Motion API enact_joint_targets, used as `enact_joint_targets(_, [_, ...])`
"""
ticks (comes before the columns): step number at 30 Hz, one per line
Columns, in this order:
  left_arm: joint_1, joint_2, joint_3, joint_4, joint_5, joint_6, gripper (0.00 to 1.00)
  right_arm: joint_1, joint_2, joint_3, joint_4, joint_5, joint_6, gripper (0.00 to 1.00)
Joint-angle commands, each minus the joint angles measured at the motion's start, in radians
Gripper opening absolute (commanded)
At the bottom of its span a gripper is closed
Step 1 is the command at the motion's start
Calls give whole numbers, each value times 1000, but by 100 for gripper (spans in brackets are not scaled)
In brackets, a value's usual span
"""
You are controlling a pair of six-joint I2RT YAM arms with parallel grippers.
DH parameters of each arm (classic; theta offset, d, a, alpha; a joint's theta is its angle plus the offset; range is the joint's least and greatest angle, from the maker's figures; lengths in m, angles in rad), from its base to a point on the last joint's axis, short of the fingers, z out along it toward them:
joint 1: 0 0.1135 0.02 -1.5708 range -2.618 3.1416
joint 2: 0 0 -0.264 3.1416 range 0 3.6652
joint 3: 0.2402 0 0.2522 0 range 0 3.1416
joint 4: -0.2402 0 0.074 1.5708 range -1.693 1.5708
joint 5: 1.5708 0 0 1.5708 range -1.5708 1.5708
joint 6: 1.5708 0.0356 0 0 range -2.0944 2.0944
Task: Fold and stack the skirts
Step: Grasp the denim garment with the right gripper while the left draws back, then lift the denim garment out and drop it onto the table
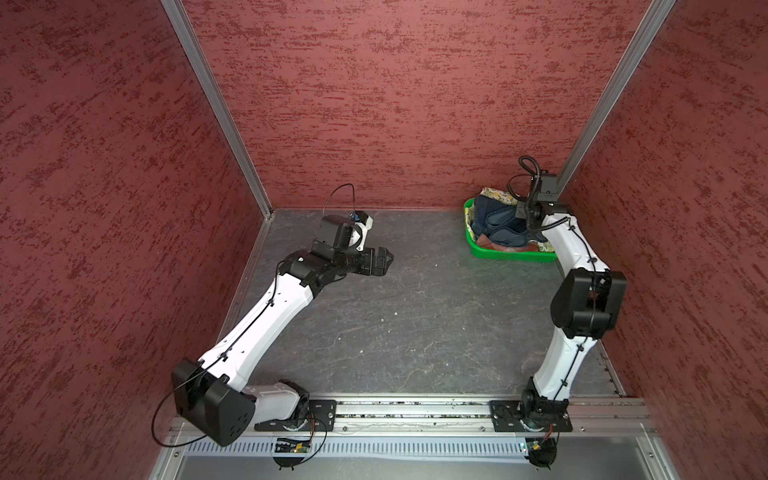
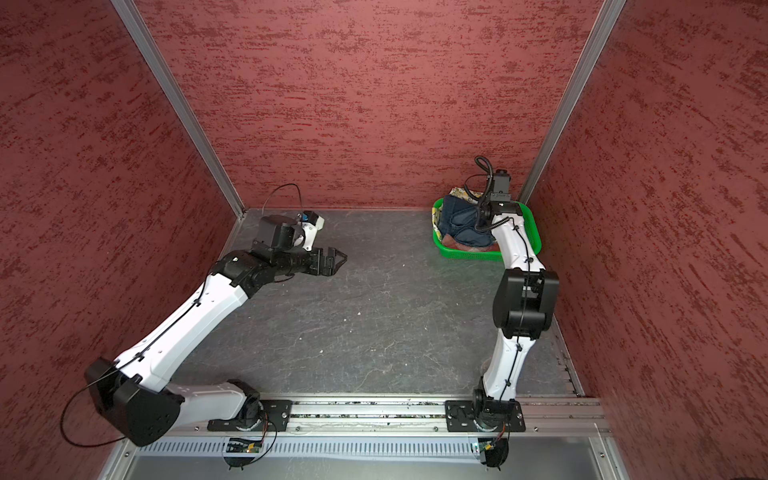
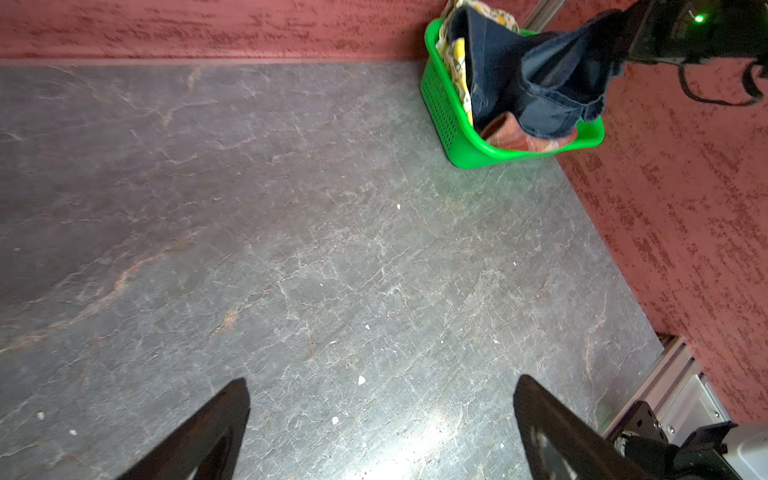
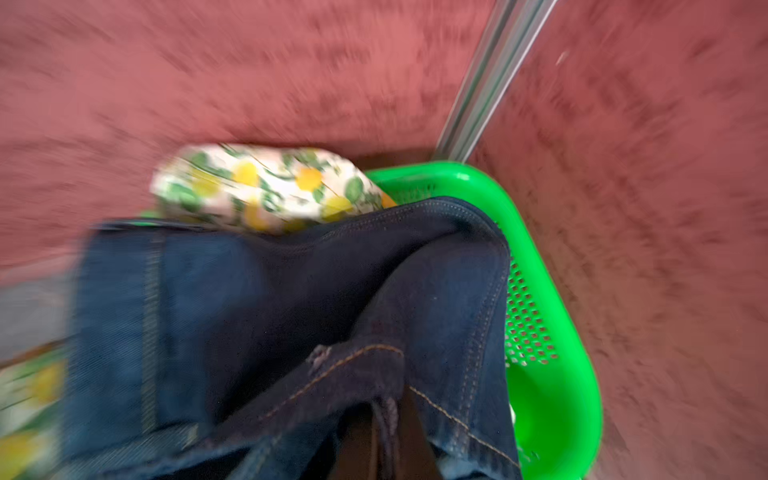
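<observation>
The fold rises with my right gripper from the green basket (image 1: 511, 255) next. It should then be let go from well above the bare table between the arms and drop there, since that spot is open.
All three skirts sit in the green basket (image 1: 511, 255) (image 2: 469, 254) in the far right corner. The navy denim skirt (image 1: 496, 226) (image 2: 461, 224) (image 4: 291, 311) lies on top. My right gripper (image 4: 388, 405) is shut on a fold of it, and in the left wrist view that fold of denim skirt (image 3: 540, 83) rises toward the right gripper (image 3: 621, 31). The lemon-print skirt (image 1: 494, 194) (image 4: 266, 187) pokes up behind. The plaid skirt (image 3: 523, 139) (image 2: 451, 241) shows beneath. My left gripper (image 1: 388, 261) (image 2: 343, 257) (image 3: 380, 382) hovers open over bare table, holding nothing.
The grey stone-pattern table (image 1: 415, 316) stretches between the arms, dotted with small white crumbs (image 3: 361, 379). Red textured walls (image 1: 374, 104) close in at the back and both sides, and the basket (image 3: 440, 95) sits close against the back and right ones. A metal rail (image 1: 415, 409) runs along the front.
</observation>
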Motion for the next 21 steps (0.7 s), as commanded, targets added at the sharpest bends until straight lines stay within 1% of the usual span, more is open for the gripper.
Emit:
enact_joint_targets(1, [47, -55, -50, 27, 6, -40, 100, 71, -198, -24, 143, 21, 32, 0])
enact_joint_targets(3, [79, -73, -86, 50, -5, -50, 100, 132, -274, -53, 208, 15, 22, 0])
enact_joint_targets(5, [116, -76, -107, 53, -21, -60, 100, 191, -326, -31, 231, 9, 17, 0])
enact_joint_targets(10, [185, -94, -137, 70, -27, -82, 100, 359, -354, 161, 181, -3, -3, 0])
enact_joint_targets(14, [250, -106, -147, 86, -39, -119, 100, 505, -315, 334, 129, -27, -9, 0])
enact_joint_targets(17, [299, -130, -163, 105, -48, -138, 100, 597, -235, 486, 76, -47, -8, 0])
enact_joint_targets(19, [337, -150, -185, 128, -40, -149, 100, 623, -170, 607, 18, -58, 16, 0])
enact_joint_targets(21, [371, -158, -199, 139, -40, -156, 100, 625, -117, 707, -42, -65, 51, 0])
